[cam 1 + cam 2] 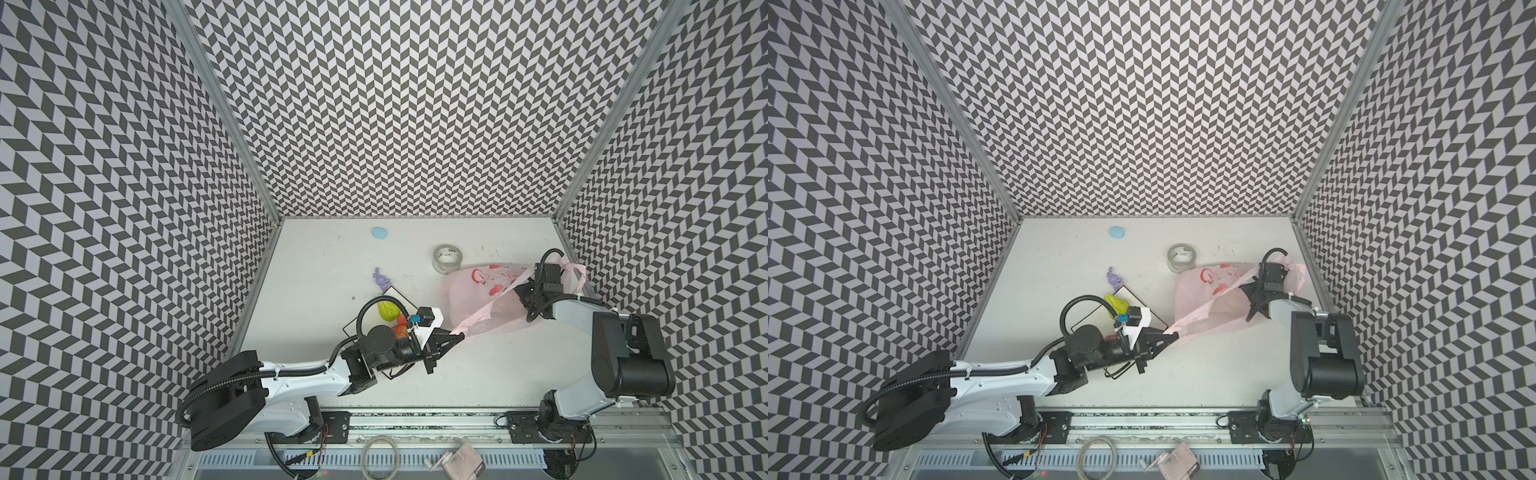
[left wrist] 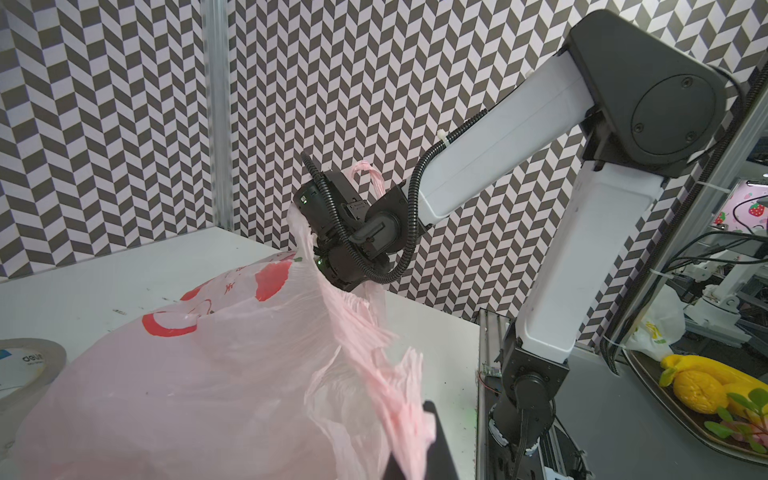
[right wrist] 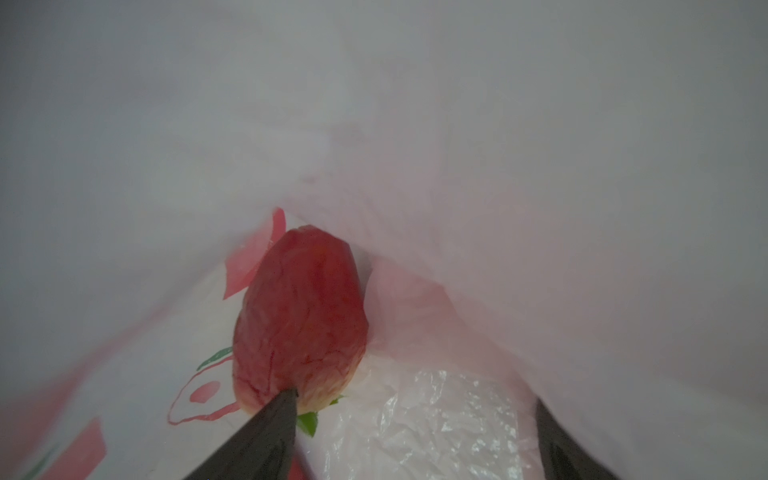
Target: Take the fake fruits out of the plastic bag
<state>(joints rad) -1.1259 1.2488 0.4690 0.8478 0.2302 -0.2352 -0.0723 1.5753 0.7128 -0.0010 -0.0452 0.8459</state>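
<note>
My left gripper stays in place next and spreads its fingers to release the bag's crumpled rim (image 1: 465,328) (image 2: 411,432), since my right gripper already reaches inside the bag.
The pink plastic bag (image 1: 478,291) (image 1: 1204,291) (image 2: 199,374) lies at the right of the table, its mouth stretched between both arms. My left gripper (image 1: 458,336) (image 1: 1174,336) (image 2: 415,453) is shut on the bag's crumpled rim. My right gripper (image 1: 521,297) (image 1: 1252,297) (image 3: 415,399) is inside the bag, open. A red fruit with a yellowish end (image 3: 299,316) lies there, and one fingertip (image 3: 286,399) is at that end; nothing sits between the jaws. On the white plate (image 1: 397,298) (image 1: 1130,297) lie a yellow-green pear (image 1: 387,311) (image 1: 1118,306) and red fruits (image 1: 400,330), partly hidden by my left arm.
A grey tape roll (image 1: 447,258) (image 1: 1181,257) (image 2: 25,365) stands just behind the bag. A purple figure (image 1: 381,278) (image 1: 1113,276) sits beside the plate's far corner. A light blue blob (image 1: 379,233) (image 1: 1116,232) lies near the back wall.
</note>
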